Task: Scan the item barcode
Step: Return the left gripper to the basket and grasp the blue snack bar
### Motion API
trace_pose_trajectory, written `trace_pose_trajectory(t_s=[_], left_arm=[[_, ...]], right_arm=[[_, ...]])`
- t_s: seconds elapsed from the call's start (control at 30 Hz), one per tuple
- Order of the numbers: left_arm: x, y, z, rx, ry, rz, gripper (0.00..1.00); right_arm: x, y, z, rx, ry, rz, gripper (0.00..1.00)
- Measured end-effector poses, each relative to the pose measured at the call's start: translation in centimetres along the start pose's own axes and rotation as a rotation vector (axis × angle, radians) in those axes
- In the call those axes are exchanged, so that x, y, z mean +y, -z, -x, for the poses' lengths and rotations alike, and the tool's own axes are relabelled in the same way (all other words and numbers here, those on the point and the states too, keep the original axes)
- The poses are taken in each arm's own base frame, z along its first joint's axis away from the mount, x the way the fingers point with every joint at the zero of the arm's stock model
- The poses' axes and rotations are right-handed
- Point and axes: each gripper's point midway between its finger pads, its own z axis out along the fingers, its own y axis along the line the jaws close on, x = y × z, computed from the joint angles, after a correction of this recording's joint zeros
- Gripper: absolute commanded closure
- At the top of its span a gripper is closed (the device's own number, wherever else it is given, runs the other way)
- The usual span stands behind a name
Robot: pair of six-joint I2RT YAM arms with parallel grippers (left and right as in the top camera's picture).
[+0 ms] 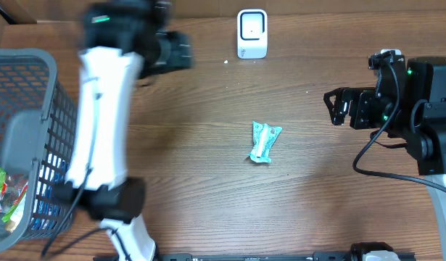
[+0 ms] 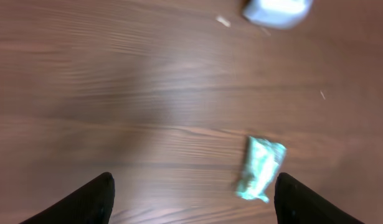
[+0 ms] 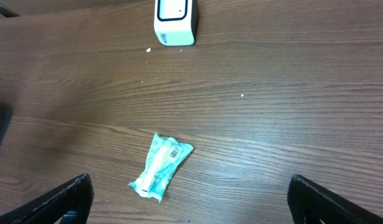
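I should swing my left gripper back and down into the basket next, because the blue printed packet (image 1: 46, 197) shows through the basket's mesh, to the gripper's left in the overhead view.
The item is a small teal and white packet (image 1: 265, 141) lying flat on the wooden table, loose, with its barcode (image 3: 174, 153) facing up. It also shows in the left wrist view (image 2: 260, 168) and the right wrist view (image 3: 161, 167). The white scanner (image 1: 252, 32) stands at the table's far edge. My left gripper (image 2: 194, 200) is open and empty, blurred by motion, off to the packet's far left (image 1: 173, 51). At the right side my right gripper (image 1: 337, 106) is wide open with nothing in it (image 3: 194, 202), well clear of the packet.
A grey plastic basket (image 1: 48, 87) holding several packaged goods stands at the left edge. The scanner (image 3: 174, 22) sits beyond the packet. A cardboard box corner (image 1: 5, 11) shows at the top left.
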Motion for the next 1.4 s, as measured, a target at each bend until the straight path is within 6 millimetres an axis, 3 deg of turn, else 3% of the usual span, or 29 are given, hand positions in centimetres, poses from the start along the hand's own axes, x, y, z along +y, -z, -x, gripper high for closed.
trace_pose_trajectory(t_s=[0.13, 0.27, 0.3, 0.4, 0.47, 0.57, 0.7, 0.87, 0.9, 1.13, 1.27, 1.4], left_arm=[[9.4, 6.0, 0.1, -0.092, 0.207, 0.119, 0.3], [18.9, 9.9, 0.0, -0.187, 0.446, 0.23, 0.3], [20.4, 10.5, -0.3, -0.2, 0.486, 0.248, 0.3], [25.9, 12.5, -1.7, -0.233, 0.633, 0.321, 0.31], [30.2, 13.6, -3.8, -0.234, 0.759, 0.39, 0.32], [34.3, 13.7, -7.0, -0.19, 0.906, 0.45, 0.33], [36.6, 11.0, -10.1, -0.08, 1.007, 0.458, 0.34], [38.2, 4.7, -12.1, 0.015, 1.026, 0.439, 0.34], [38.4, 3.0, -12.9, 0.049, 1.032, 0.43, 0.35], [39.6, -3.5, -15.8, 0.093, 1.044, 0.42, 0.33], [39.0, -7.7, -19.2, 0.163, 1.054, 0.411, 0.3], [39.4, -9.3, -19.5, 0.108, 1.058, 0.415, 0.32]], right_arm=[[0.0, 0.0, 0.1, -0.003, 0.001, 0.0, 0.0], [0.0, 0.0, 0.0, 0.001, 0.0, 0.0, 0.0], [0.0, 0.0, -0.1, 0.004, -0.001, 0.0, 0.0], [0.0, 0.0, -0.1, 0.004, 0.0, 0.0, 0.0], [0.0, 0.0, -0.1, 0.004, -0.001, 0.0, 0.0], [0.0, 0.0, -0.1, 0.004, -0.001, 0.0, 0.0], [0.0, 0.0, 0.0, -0.001, 0.001, 0.001, 0.0], [0.0, 0.0, 0.1, -0.003, 0.001, 0.001, 0.0], [0.0, 0.0, 0.1, -0.002, 0.001, 0.001, 0.0], [-0.1, -1.0, -0.1, 0.027, -0.008, 0.009, 0.0], [-0.2, -2.1, -0.4, 0.06, -0.017, 0.021, 0.0], [-0.2, -2.6, -0.4, 0.07, -0.02, 0.029, 0.0]])
